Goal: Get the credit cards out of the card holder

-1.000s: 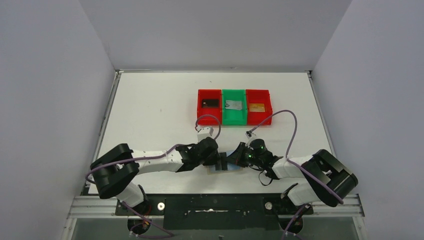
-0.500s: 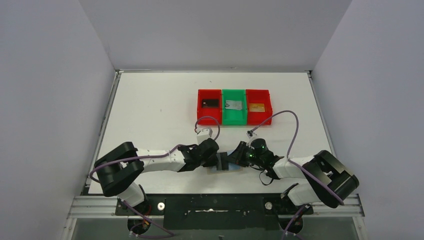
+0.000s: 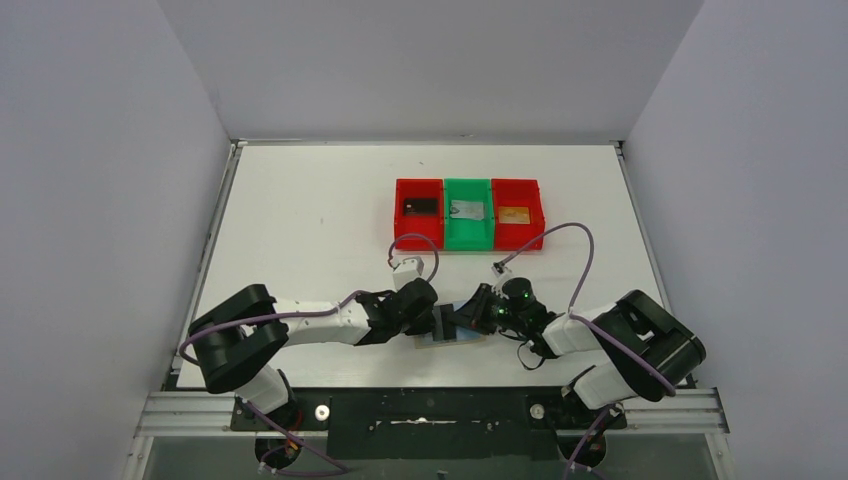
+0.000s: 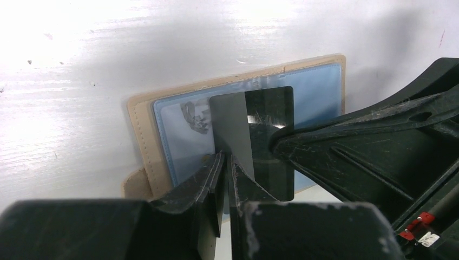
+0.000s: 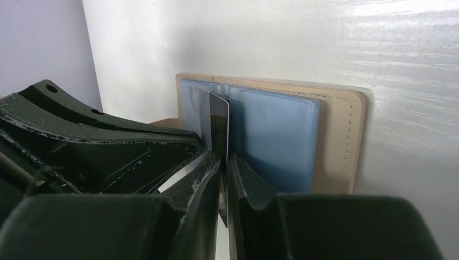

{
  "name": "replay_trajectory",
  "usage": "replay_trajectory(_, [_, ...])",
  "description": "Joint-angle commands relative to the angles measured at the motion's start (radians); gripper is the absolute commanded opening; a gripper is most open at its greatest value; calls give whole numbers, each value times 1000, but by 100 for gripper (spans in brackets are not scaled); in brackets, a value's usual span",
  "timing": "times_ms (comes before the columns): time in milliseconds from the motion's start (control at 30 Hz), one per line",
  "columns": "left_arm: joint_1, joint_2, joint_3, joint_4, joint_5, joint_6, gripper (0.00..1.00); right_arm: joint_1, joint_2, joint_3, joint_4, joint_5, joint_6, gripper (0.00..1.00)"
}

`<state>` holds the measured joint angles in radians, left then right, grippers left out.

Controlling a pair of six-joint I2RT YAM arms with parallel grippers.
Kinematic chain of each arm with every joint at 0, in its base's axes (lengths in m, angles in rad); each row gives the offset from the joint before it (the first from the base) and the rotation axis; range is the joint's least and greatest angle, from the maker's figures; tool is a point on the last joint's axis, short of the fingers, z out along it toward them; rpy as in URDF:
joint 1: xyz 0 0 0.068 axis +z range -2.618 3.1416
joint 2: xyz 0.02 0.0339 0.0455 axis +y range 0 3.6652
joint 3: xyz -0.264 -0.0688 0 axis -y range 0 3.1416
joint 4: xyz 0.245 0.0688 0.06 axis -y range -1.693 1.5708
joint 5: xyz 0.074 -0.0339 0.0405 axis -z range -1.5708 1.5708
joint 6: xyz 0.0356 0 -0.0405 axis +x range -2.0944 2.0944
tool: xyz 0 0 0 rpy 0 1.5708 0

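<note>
Next, my right gripper will rise, move outward, lower into the red bin with the black card (image 3: 420, 213) and release the matching dark card.
The tan card holder (image 3: 455, 338) lies open near the table's front edge, its pale blue lining (image 4: 178, 141) facing up; it also shows in the right wrist view (image 5: 335, 135). A dark grey credit card (image 4: 233, 124) stands on edge over it, seen edge-on in the right wrist view (image 5: 219, 124). My left gripper (image 4: 226, 158) is shut beside the card on the left, not holding it. My right gripper (image 5: 223, 158) is shut on the same card from the right. In the top view the left gripper (image 3: 437, 322) and the right gripper (image 3: 462, 320) meet over the holder.
Three bins stand in a row mid-table: a red bin (image 3: 419, 241) with a black card (image 3: 420, 206), a green bin (image 3: 468, 243) with a silver card (image 3: 466, 209), a red bin (image 3: 510, 241) with a gold card (image 3: 514, 215). Purple cables loop by both wrists.
The left arm has shifted slightly. Both grippers stay together over the open card holder.
</note>
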<state>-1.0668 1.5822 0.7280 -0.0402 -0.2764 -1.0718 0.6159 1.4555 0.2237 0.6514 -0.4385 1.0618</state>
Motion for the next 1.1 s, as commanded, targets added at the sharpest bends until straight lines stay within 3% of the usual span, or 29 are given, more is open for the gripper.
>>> replay_trajectory(0, [-16,11,-23,-21,20,-11,7,8,-8,3,76,-27,-4,6])
replay_trajectory(100, [-17,-3,-23,-32,5,-14,7,7,-64,4,-8,20,-23,0])
replay_trajectory(400, [-19,-90,-60,-10,-52,1,8,-4,-328,23,-295,184,-119,0])
replay_trajectory(567, [-19,-151,-58,15,-78,44,12,-4,-461,11,-344,247,-146,0])
replay_trajectory(733, [-11,-220,-46,10,-107,104,29,-3,-537,28,-358,271,-218,0])
replay_trajectory(833, [22,-250,-17,-96,-150,170,39,16,-553,42,-349,281,-288,0])
replay_trajectory(933, [105,-307,8,-227,-150,220,47,62,-587,58,-355,354,-403,0])
replay_trajectory(1067, [208,-455,1,-264,-105,294,61,100,-638,60,-319,408,-553,0])
